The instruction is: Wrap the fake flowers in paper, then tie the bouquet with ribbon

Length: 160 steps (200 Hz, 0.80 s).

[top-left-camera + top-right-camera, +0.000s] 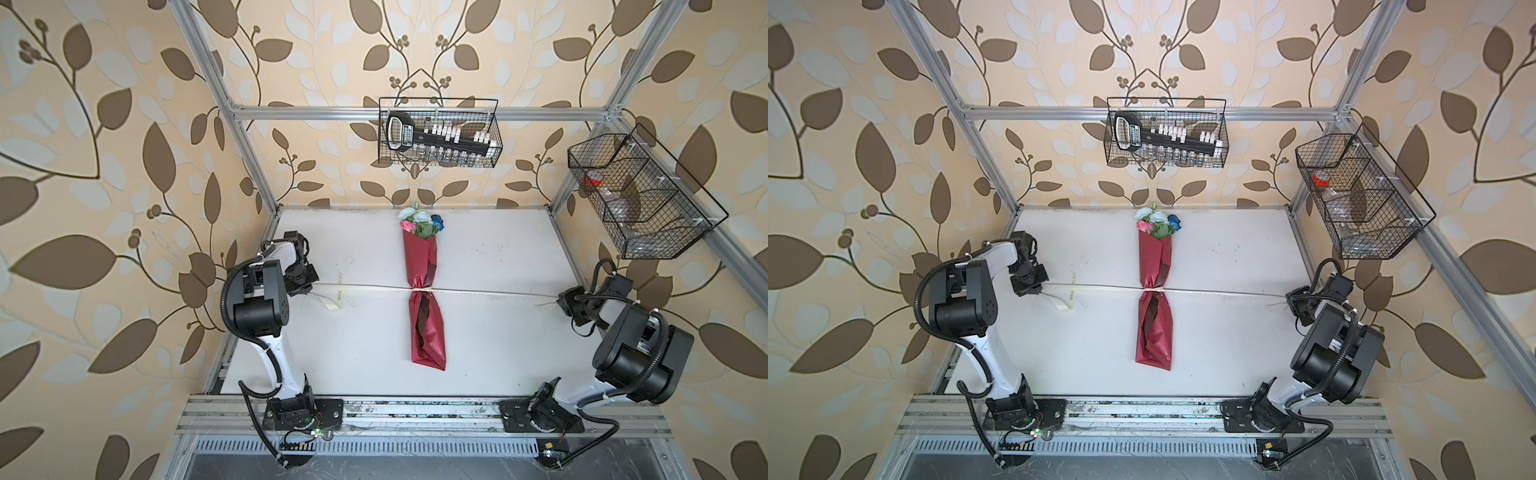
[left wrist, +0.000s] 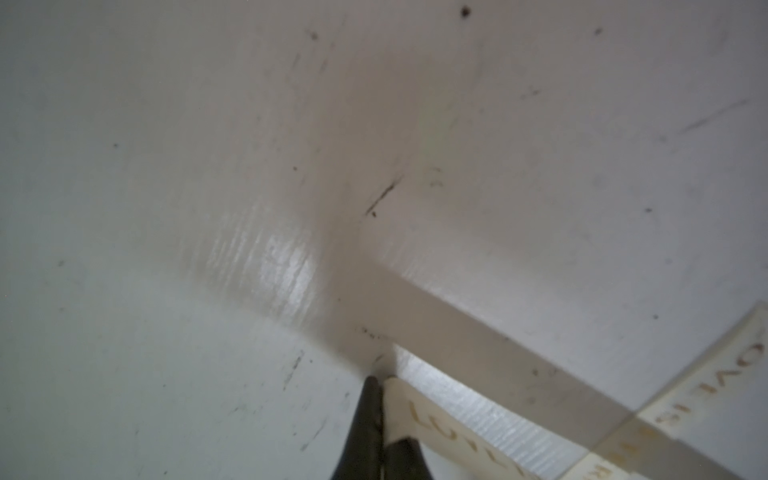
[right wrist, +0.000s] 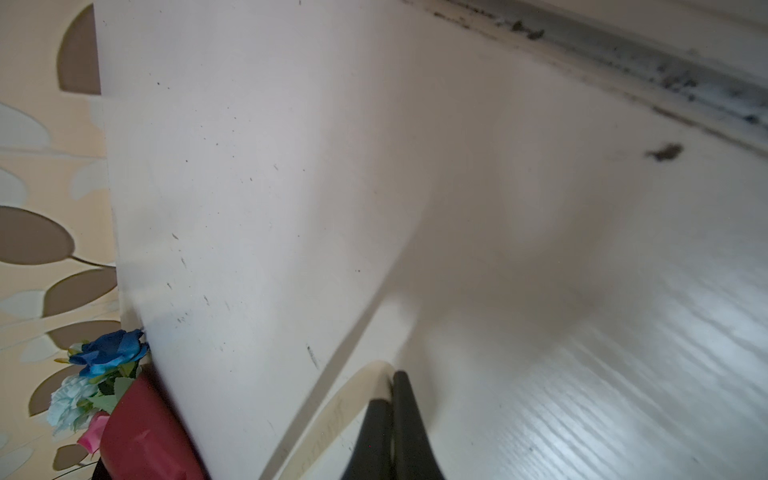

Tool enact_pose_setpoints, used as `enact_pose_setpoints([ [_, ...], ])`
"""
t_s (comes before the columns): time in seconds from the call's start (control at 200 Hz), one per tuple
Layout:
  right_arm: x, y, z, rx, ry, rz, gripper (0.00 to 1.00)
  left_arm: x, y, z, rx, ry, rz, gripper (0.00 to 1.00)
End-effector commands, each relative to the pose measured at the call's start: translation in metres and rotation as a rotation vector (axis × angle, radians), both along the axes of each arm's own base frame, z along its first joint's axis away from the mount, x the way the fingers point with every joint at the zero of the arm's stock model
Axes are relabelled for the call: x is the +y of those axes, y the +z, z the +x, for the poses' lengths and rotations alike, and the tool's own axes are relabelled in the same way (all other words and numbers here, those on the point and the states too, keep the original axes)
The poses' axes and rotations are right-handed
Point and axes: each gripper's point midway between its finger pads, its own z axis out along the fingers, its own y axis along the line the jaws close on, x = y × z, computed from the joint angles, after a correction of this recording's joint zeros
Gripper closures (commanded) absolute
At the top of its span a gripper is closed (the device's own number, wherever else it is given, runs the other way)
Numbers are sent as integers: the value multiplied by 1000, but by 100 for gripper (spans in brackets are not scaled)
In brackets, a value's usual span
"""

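Observation:
The sheet's middle is cinched, so I will lift my right gripper slightly and release the ribbon's end over the bare tabletop just below its fingers.
The bouquet of fake flowers (image 1: 417, 222) (image 1: 1154, 222) lies along the middle of the white table in both top views, blooms toward the back wall, wrapped in a shiny red sheet (image 1: 428, 328). A cream printed ribbon (image 1: 365, 286) is cinched round the sheet's waist and pulled taut to both sides. My left gripper (image 1: 311, 286) (image 2: 381, 380) is shut on the ribbon's (image 2: 419, 415) left end. My right gripper (image 1: 561, 298) (image 3: 392, 374) is shut on the ribbon's (image 3: 357, 395) right end. The right wrist view shows the blooms (image 3: 104, 357) and the red sheet (image 3: 141, 428).
A loose ribbon tail (image 1: 337, 300) lies on the table by the left gripper. A wire basket (image 1: 492, 160) holding a black tool rack hangs on the back wall. Another wire basket (image 1: 665, 245) hangs at the right. Metal frame posts edge the table.

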Motion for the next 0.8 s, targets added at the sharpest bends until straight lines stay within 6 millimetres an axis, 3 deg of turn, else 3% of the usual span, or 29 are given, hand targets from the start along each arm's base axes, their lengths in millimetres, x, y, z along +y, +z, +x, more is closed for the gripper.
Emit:
enact_pose_setpoints([
  [0.0,-56,40,9,-93,-129,-220,100,58,27,13,-100,126,161,100],
  [0.08,-41,44,17,-95,-70,-238,100,40,39,20,-140,74,143,100],
  [0.215,-15,46,20,-56,8,-296,100,-8,63,33,-209,-64,111,100],
  [0.57,3,74,-2,-111,25,-357,100,-113,114,46,-343,-347,-9,100],
  [0.67,17,70,-2,-124,56,-328,76,-143,131,48,-403,-432,-49,100],
  [0.795,39,67,-4,-117,111,-321,63,-170,151,47,-468,-509,-109,100],
])
